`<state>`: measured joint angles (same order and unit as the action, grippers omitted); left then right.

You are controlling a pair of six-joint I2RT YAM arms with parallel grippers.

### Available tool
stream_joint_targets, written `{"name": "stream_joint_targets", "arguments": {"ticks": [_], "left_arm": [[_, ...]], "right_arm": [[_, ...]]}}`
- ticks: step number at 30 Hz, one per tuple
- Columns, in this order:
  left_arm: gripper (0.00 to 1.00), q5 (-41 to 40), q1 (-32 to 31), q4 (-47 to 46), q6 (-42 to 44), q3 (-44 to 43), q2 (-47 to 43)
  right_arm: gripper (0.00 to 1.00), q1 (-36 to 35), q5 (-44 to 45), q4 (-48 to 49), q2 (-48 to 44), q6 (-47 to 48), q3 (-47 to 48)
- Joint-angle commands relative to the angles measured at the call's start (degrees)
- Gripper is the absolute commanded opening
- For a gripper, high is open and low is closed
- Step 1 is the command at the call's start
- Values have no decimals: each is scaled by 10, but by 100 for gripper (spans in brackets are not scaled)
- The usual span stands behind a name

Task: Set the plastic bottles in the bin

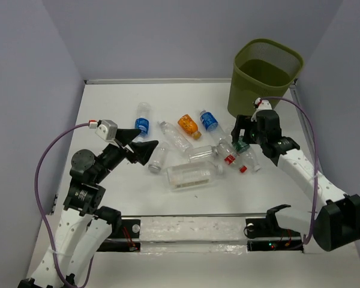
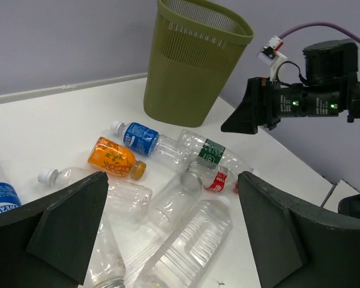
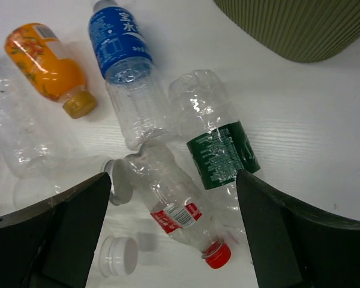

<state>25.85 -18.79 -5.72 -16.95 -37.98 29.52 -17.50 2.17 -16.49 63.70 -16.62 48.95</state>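
My right gripper will lower outward onto its green label (image 1: 241,145) (image 3: 222,155) next, then close.
Several plastic bottles lie in a loose heap mid-table. The olive-green mesh bin (image 1: 267,75) stands at the back right and looks empty. My right gripper (image 1: 242,134) is open and hovers over a red-label, red-capped bottle (image 3: 174,207) and a crushed green-label bottle (image 3: 219,153), holding nothing. My left gripper (image 1: 139,144) is open and empty at the heap's left side. In the left wrist view it (image 2: 177,240) sits above the large squarish clear bottle (image 2: 189,246), with the bin (image 2: 192,60) beyond.
An orange bottle (image 1: 189,126) and two blue-label bottles (image 1: 143,117) (image 1: 209,120) lie toward the back. An uncapped clear bottle (image 1: 158,157) lies by the left gripper. The large clear bottle's white cap (image 3: 120,255) lies by the red-label bottle. Walls enclose the table.
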Motion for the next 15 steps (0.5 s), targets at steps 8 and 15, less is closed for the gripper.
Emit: {"name": "stream_joint_targets", "arguments": {"ticks": [8,15], "left_arm": [[99,1,-14,-9,4,-22,11],[99,-32,-16,9,0,-27,30]], "right_arm": [[82,-1,114,-38,127,62,90],[84,-1,104,-51,191,72,103]]}}
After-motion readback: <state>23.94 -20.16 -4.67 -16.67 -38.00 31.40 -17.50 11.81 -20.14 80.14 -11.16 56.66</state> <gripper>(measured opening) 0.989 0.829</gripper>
